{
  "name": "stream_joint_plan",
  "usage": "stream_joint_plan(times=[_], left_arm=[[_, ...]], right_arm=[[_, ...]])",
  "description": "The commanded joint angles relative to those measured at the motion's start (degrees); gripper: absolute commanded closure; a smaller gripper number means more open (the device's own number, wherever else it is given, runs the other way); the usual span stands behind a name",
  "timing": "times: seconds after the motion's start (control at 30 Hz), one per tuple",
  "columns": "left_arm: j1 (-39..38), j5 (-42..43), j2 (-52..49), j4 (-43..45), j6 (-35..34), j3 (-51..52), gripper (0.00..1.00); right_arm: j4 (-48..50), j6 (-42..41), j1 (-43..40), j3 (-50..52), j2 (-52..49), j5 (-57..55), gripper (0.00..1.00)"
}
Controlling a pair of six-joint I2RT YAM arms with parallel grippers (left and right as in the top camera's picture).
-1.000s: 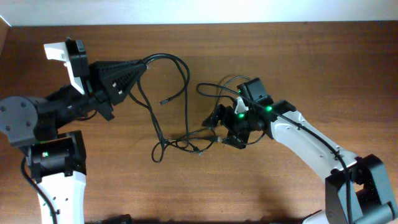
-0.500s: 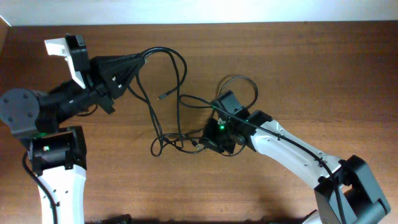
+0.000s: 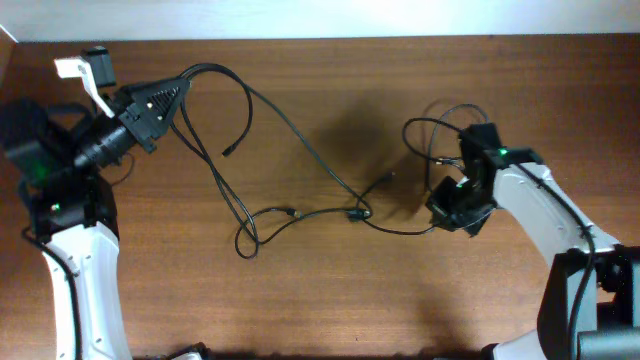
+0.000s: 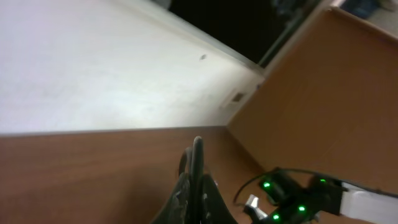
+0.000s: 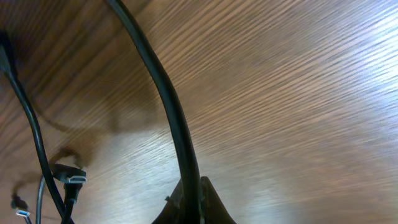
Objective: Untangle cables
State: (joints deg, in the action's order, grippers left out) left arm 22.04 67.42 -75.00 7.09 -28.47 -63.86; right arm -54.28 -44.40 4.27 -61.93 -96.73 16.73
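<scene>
The left gripper moves down toward the table next, fingers tipping downward, and releases the cable strands there, since they are held up off the wood.
The cables [image 3: 300, 150] are thin black cords, drawn out across the wooden table from upper left to right. Several strands cross in a small tangle [image 3: 358, 213] near the middle. A loose plug end [image 3: 228, 152] hangs under the top loop, and a small loop [image 3: 245, 240] lies lower left. My left gripper [image 3: 178, 88] is raised at upper left, shut on cable strands [image 4: 198, 155] that rise between its fingers. At the right, my right gripper [image 3: 445, 208] is shut on one cable [image 5: 168, 99], which runs up from its closed jaws. Two plug connectors [image 5: 71, 177] lie beyond it.
The table's back edge [image 3: 320, 40] meets a white wall [image 4: 93, 74]. A tan panel [image 4: 336, 93] stands at the far side in the left wrist view. A thin black cord loop [image 3: 440, 130] arcs beside the right wrist. The right arm [image 4: 298, 199] shows green lights.
My right gripper has closed on a cable and pulled it to the right. The left arm has drawn back to the upper left. The bunched cables are now stretched out between them.
</scene>
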Motion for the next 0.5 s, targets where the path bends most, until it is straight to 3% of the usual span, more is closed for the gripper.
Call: stream_joint_plan(times=[0.0, 0.1, 0.2, 0.23, 0.3, 0.33, 0.37, 0.47], left_arm=[[0.3, -9.9, -1.6, -6.9, 5.5, -0.8, 1.0], [0.3, -26.9, -1.7, -18.4, 5.9, -0.8, 1.0], [0.2, -38.8, -1.8, -26.6, 5.9, -0.8, 1.0], [0.2, -40.4, -2.0, -28.3, 5.9, -0.8, 0.86], [0.2, -40.4, -2.2, -29.3, 5.9, -0.8, 0.29], [0.2, -40.5, -2.2, -29.8, 5.9, -0.8, 0.12], [0.2, -40.5, -2.2, -30.0, 5.9, -0.7, 0.01], [0.2, -40.5, -2.2, -31.7, 5.9, -0.7, 0.01]], right_arm=[[-1.0, 5.3, -3.3, -0.3, -0.4, -0.9, 0.96], [-1.2, 7.9, -6.7, -0.3, -0.4, -0.9, 0.96], [-1.3, 9.0, -8.0, -0.3, -0.4, -0.7, 0.96], [-1.3, 9.6, -8.1, -0.3, -0.4, -0.7, 0.96], [-1.4, 10.0, -8.1, -0.3, -0.4, -0.7, 0.96], [-1.5, 10.6, -8.1, -0.3, -0.4, -0.7, 0.96], [-1.5, 11.3, -8.0, -0.3, -0.4, -0.7, 0.96], [-3.1, 12.7, -8.1, -0.3, -0.3, -0.7, 0.96]])
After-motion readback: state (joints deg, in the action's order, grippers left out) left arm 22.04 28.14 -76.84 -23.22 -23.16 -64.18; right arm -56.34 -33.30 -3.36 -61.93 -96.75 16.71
